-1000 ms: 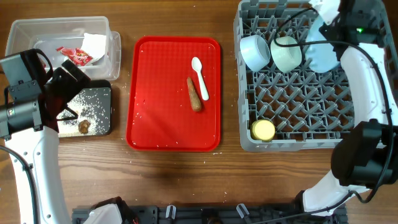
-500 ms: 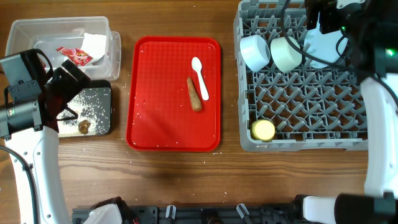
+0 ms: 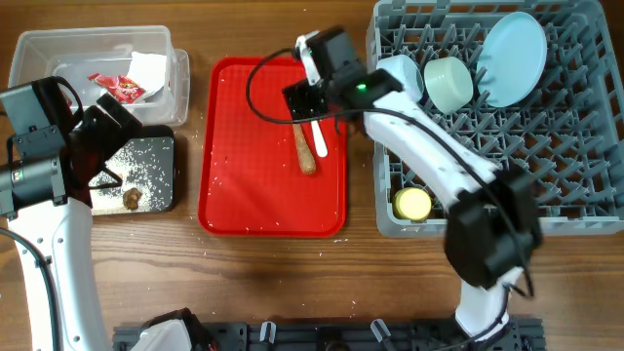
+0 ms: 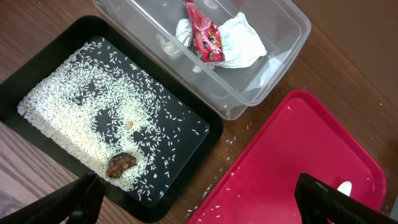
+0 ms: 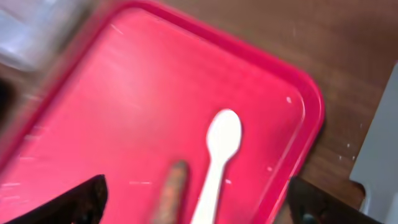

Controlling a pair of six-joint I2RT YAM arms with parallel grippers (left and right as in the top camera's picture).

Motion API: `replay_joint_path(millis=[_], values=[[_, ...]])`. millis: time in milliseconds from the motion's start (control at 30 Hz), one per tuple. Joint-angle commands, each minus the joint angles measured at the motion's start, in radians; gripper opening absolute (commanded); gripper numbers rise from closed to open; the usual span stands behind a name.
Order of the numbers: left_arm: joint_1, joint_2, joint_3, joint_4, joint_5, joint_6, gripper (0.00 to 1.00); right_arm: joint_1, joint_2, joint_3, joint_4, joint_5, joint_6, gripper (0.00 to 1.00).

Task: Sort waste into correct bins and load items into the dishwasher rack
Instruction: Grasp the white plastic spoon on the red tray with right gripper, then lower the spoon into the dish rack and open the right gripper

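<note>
The right gripper lowers toward the red tray onto the white spoon's handle (image 5: 213, 182) just behind the spoon's bowl next. That narrow part of the handle already shows between my open fingers.
My right gripper (image 3: 310, 105) hangs open and empty over the far part of the red tray, above the white spoon (image 3: 319, 136) and the brown stick (image 3: 305, 154). Its wrist view, blurred, shows the spoon (image 5: 217, 155) and the stick (image 5: 171, 193) between the open fingers (image 5: 199, 205). The grey rack (image 3: 487, 156) holds the plate (image 3: 515, 58), mint bowl (image 3: 448, 83), pale blue-white bowl (image 3: 402, 78) and yellow cup (image 3: 412, 203). My left gripper (image 4: 199, 205) is open and empty above the black tray (image 4: 205, 134), which holds rice (image 4: 81, 106) and the brown lump (image 4: 120, 164). The clear tub (image 4: 292, 37) holds the wrapper (image 4: 204, 37) and the napkin (image 4: 242, 40).
The flat red tray (image 3: 244, 146) lies in the middle between the bins and the rack, with a few stray rice grains on it and on the wood beside it. The tub (image 3: 58, 49) and the black tray (image 3: 146, 174) sit at the left.
My right arm has swung from the rack's far right corner to over the red tray. The plate now stands in the rack, let go. The left arm has not moved.
</note>
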Motion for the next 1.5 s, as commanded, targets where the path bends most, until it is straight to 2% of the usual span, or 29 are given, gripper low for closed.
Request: replay_joint_path(millis=[0,133,333,400,467,567,733,867,933,967,1000,1067,1100,1133,1233,1367,1467], values=[[0.006,-0.007,0.015,0.003,-0.006,0.002,1.0,-0.008,0.096,-0.003,0.01,0.077,-0.072,0.82],[0.006,-0.007,0.015,0.003,-0.006,0.002,1.0,-0.008,0.187,-0.003,0.016,0.07,-0.127,0.61],[0.006,-0.007,0.015,0.003,-0.006,0.002,1.0,-0.008,0.252,-0.003,0.022,0.054,-0.14,0.47],[0.006,-0.007,0.015,0.003,-0.006,0.002,1.0,-0.008,0.268,-0.003,0.027,0.055,-0.138,0.29],[0.006,-0.007,0.015,0.003,-0.006,0.002,1.0,-0.01,0.278,-0.003,0.025,0.055,-0.129,0.15],[0.006,-0.007,0.015,0.003,-0.006,0.002,1.0,-0.014,0.278,-0.003,0.017,0.055,-0.113,0.04],[0.006,-0.007,0.015,0.003,-0.006,0.002,1.0,-0.014,0.238,0.0,-0.002,0.054,-0.102,0.04],[0.006,-0.007,0.015,0.003,-0.006,0.002,1.0,-0.014,0.069,0.0,-0.018,0.052,-0.05,0.04],[0.006,-0.007,0.015,0.003,-0.006,0.002,1.0,-0.017,-0.066,0.0,-0.05,0.049,0.037,0.04],[0.006,-0.007,0.015,0.003,-0.006,0.002,1.0,-0.052,-0.22,0.0,-0.137,0.066,0.247,0.04],[0.006,-0.007,0.015,0.002,-0.006,0.002,1.0,-0.089,-0.301,0.0,-0.214,0.066,0.366,0.04],[0.006,-0.007,0.015,0.003,-0.006,0.002,1.0,-0.145,-0.375,0.0,-0.307,0.067,0.435,0.04],[0.006,-0.007,0.015,0.003,-0.006,0.002,1.0,-0.171,-0.394,0.0,-0.345,0.072,0.456,0.04],[0.006,-0.007,0.015,0.003,-0.006,0.002,1.0,-0.225,-0.416,0.0,-0.435,0.09,0.552,0.04],[0.006,-0.007,0.015,0.003,-0.006,0.002,1.0,-0.312,-0.416,-0.008,-0.53,0.145,0.767,0.04],[0.006,-0.007,0.015,0.003,-0.006,0.002,1.0,-0.392,-0.402,-0.064,-0.546,0.187,1.015,0.04],[0.006,-0.007,0.015,0.003,-0.006,0.002,1.0,-0.411,-0.388,-0.171,-0.507,0.19,1.239,0.04]])
